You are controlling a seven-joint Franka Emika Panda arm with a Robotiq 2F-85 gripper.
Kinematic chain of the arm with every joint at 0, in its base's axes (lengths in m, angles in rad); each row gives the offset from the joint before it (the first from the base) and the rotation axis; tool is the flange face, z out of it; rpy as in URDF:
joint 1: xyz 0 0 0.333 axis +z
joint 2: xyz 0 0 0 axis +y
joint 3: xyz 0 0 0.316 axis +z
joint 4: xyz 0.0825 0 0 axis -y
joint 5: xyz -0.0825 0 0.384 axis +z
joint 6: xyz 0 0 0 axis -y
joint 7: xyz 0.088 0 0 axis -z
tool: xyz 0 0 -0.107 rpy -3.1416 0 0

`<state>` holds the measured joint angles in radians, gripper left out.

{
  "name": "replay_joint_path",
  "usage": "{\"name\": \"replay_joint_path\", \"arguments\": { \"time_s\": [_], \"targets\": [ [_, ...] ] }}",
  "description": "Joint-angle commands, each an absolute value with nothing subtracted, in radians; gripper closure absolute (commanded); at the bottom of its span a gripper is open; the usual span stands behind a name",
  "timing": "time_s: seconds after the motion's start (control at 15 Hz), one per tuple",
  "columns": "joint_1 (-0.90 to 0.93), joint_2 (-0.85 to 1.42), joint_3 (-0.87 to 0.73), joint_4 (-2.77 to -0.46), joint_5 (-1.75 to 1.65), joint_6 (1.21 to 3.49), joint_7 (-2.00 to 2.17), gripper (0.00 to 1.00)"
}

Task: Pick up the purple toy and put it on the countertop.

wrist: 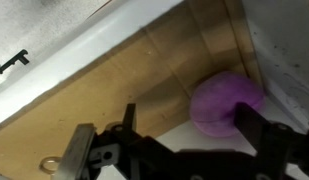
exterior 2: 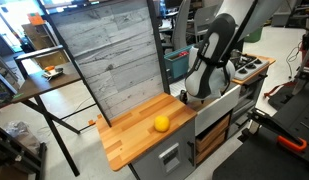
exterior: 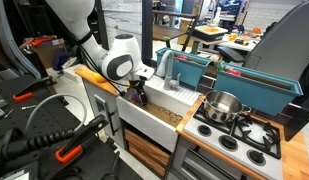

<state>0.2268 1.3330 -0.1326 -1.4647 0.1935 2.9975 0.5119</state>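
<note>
I should next move my gripper toward the right in the wrist view, because the purple toy by the white wall is off-center between my open fingers.
The purple toy is a small rounded violet lump lying in a corner where the sink's light-brown wooden bottom meets a white wall; it shows in the wrist view and in the first exterior view. My gripper is open, its two dark fingers on either side of the toy, the right finger close to it. In both exterior views the gripper reaches down into the white sink basin, and the toy is visible beside it in the first. The wooden countertop lies beside the sink and also shows in an exterior view.
A yellow-orange toy fruit sits on the countertop. A grey faucet stands behind the sink. A metal pot sits on the stovetop. A grey plank backboard rises behind the countertop.
</note>
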Motion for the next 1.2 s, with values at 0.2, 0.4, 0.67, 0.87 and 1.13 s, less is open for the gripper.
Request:
{"name": "replay_joint_path", "arguments": {
  "time_s": [0.2,0.4,0.67,0.87,1.13],
  "targets": [
    [0.155,1.393,-0.04,-1.334,0.243,2.898,0.491,0.0],
    [0.147,1.42,-0.029,-1.291,0.241,2.869,0.5,0.0],
    [0.12,1.426,0.013,-1.264,0.248,2.863,0.488,0.28],
    [0.102,1.415,0.05,-1.284,0.265,2.91,0.47,0.4],
    [0.086,1.409,0.076,-1.301,0.264,2.95,0.44,0.71]
  ]
}}
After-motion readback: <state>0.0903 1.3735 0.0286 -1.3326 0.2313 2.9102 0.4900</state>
